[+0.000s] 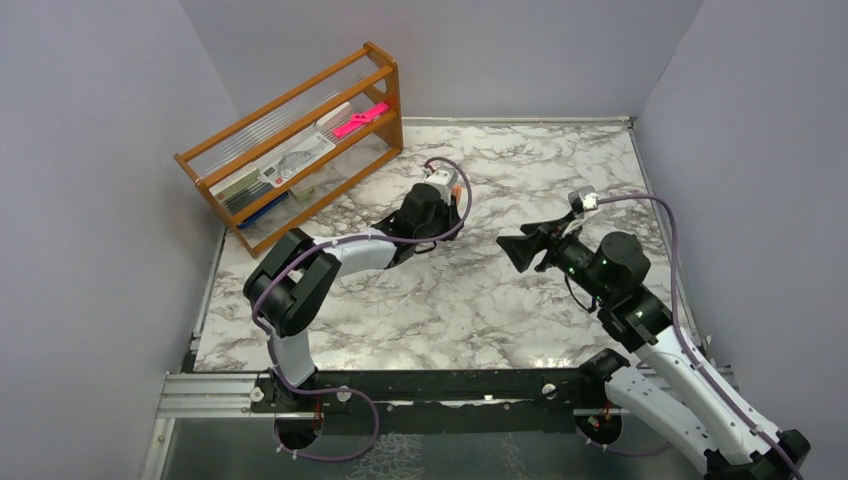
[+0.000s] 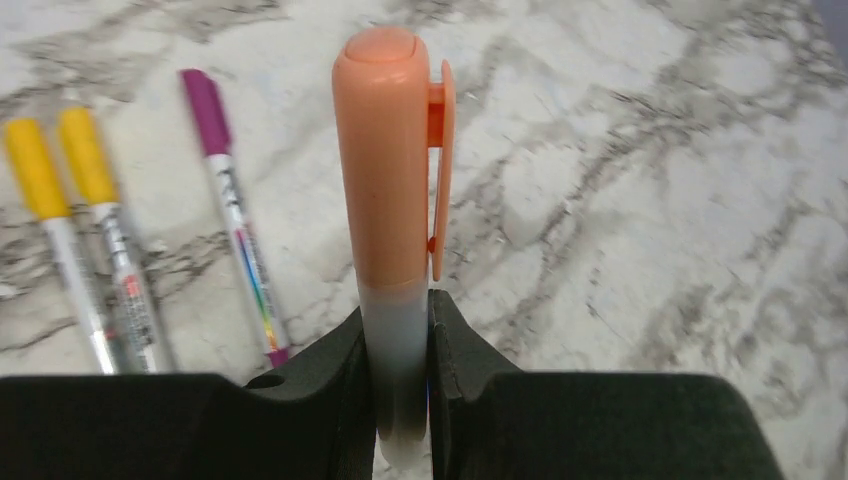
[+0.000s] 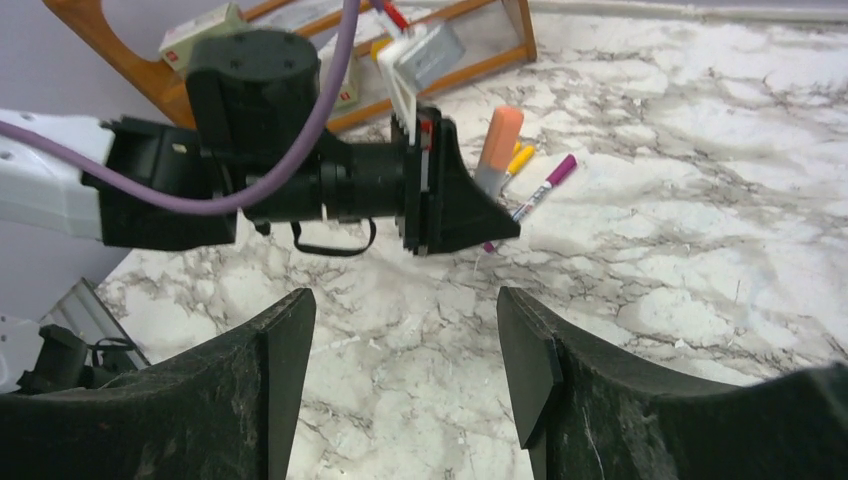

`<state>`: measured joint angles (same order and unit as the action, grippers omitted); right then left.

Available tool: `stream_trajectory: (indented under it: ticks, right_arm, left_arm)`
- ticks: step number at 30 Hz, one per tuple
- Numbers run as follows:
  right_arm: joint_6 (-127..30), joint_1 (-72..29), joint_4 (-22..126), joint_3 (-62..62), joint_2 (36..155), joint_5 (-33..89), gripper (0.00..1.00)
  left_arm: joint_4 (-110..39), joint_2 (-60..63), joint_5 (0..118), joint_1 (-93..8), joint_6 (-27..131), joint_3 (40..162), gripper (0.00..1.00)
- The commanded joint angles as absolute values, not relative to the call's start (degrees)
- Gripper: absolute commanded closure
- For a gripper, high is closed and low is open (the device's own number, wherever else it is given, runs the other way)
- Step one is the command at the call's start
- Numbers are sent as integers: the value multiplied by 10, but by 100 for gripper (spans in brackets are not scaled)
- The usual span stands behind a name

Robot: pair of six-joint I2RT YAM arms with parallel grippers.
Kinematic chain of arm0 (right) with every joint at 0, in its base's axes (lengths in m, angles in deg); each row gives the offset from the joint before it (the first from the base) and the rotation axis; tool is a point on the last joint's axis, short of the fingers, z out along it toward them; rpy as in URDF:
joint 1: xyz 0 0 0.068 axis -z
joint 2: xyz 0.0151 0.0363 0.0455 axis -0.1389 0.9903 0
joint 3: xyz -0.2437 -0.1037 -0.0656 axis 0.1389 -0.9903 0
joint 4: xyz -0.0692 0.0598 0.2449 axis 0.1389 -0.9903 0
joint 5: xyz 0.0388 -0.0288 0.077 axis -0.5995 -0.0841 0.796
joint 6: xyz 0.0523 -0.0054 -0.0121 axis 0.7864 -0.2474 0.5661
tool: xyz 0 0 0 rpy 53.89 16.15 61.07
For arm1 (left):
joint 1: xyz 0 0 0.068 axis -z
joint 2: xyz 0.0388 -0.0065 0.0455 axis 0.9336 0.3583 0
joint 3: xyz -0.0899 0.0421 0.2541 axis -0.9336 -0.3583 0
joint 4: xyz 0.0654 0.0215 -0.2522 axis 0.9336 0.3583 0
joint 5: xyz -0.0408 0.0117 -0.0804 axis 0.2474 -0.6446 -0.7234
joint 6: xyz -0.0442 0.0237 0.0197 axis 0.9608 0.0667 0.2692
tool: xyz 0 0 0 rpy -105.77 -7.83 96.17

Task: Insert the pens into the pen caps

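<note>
Next, my left gripper should move down onto the marble (image 2: 215, 295) beside the purple-capped pen and release the pen's pale body, because the orange-pink cap (image 2: 385, 150) already covers its end.
My left gripper (image 2: 397, 312) is shut on the pale barrel of a pen (image 2: 395, 335) that points away from the wrist. An orange-pink pen cap (image 2: 385, 150) with a clip sits over that pen's far end. Two pens with yellow caps (image 2: 88, 155) and one with a purple cap (image 2: 205, 105) lie side by side on the marble, left of the held pen. My right gripper (image 3: 405, 325) hangs open and empty to the right, its fingers facing the left gripper (image 3: 455, 205). The right wrist view also shows the orange-pink cap (image 3: 500, 135) sticking up beyond the left gripper.
A wooden rack (image 1: 300, 150) stands at the back left, holding flat packets and a bright pink item (image 1: 360, 118). Grey walls close in the marble table (image 1: 450, 310) on three sides. A metal rail (image 1: 400, 385) runs along the near edge.
</note>
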<state>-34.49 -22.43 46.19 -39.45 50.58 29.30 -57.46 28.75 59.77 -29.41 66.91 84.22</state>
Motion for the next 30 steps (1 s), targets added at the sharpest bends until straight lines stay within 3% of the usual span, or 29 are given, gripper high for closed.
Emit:
stream_trajectory:
  ticks: [1, 7, 16, 21, 25, 30]
  right_arm:
    - [-345, -228, 472, -407, 523, 315, 34]
    - [-345, -228, 479, -410, 535, 322, 34]
    - [-347, -228, 468, -416, 533, 316, 35]
    - [-347, -228, 471, -419, 541, 317, 35]
    - [-350, -228, 474, -421, 548, 316, 35]
    - [-347, -228, 479, -430, 552, 317, 35]
  left_arm:
    - [-384, 308, 822, -283, 636, 920, 100]
    - [-322, 355, 877, -264, 615, 981, 100]
    - [-305, 395, 827, -264, 626, 1023, 98]
    - [-300, 401, 816, -264, 627, 1030, 92]
    - [-297, 396, 817, -264, 629, 1033, 81]
    - [-296, 378, 813, -264, 623, 1032, 73]
